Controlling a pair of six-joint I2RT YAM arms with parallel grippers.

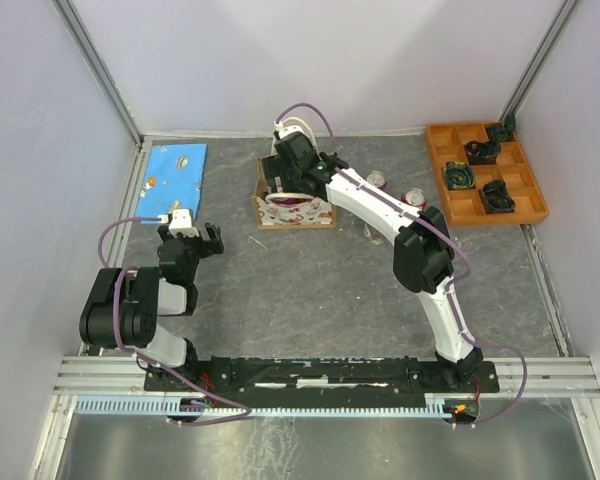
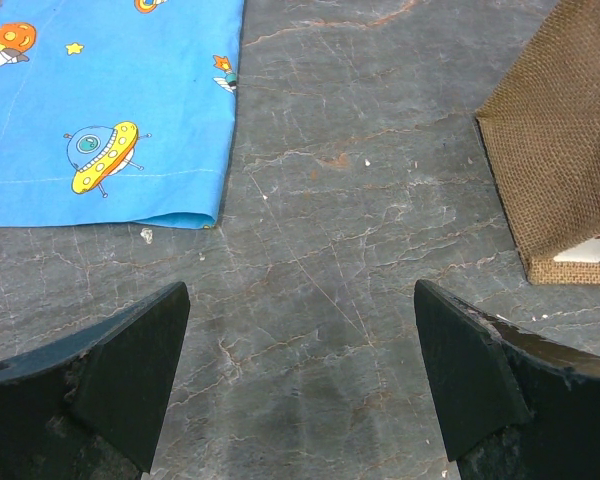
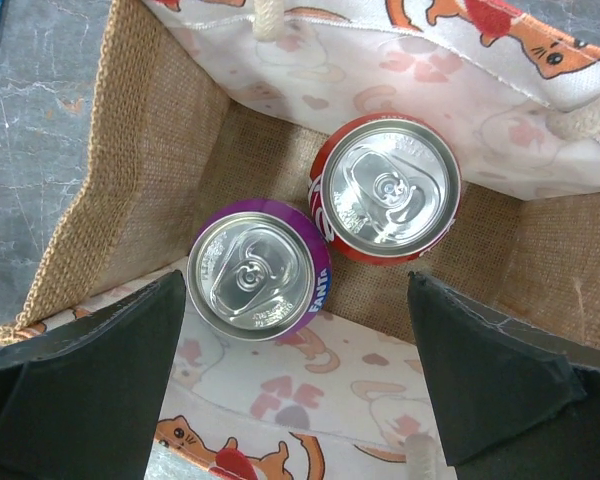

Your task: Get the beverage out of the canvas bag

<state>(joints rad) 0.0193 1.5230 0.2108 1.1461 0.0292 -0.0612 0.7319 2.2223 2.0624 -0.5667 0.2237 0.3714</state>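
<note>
I will move my right gripper toward the burlap side of the bag that faces the blue cloth and down around the purple can's top (image 3: pixel 256 274), because the can is off-center between its fingers.
The canvas bag (image 1: pixel 296 208) stands at the back middle of the table, tan burlap with white cat-print sides. In the right wrist view I look straight down into the bag (image 3: pixel 150 150): a purple Fanta can (image 3: pixel 258 270) and a red can (image 3: pixel 385 188) stand upright inside, touching. My right gripper (image 3: pixel 297 372) is open and empty above the bag's near wall, just over the bag (image 1: pixel 290 165). My left gripper (image 2: pixel 300 385) is open and empty over bare table, left of the bag's burlap corner (image 2: pixel 560 150).
Two more cans (image 1: pixel 378 180) (image 1: pixel 414 198) stand on the table right of the bag. An orange compartment tray (image 1: pixel 485 172) with dark objects sits at back right. A blue printed cloth (image 1: pixel 173 168) lies at back left, also in the left wrist view (image 2: pixel 100 100).
</note>
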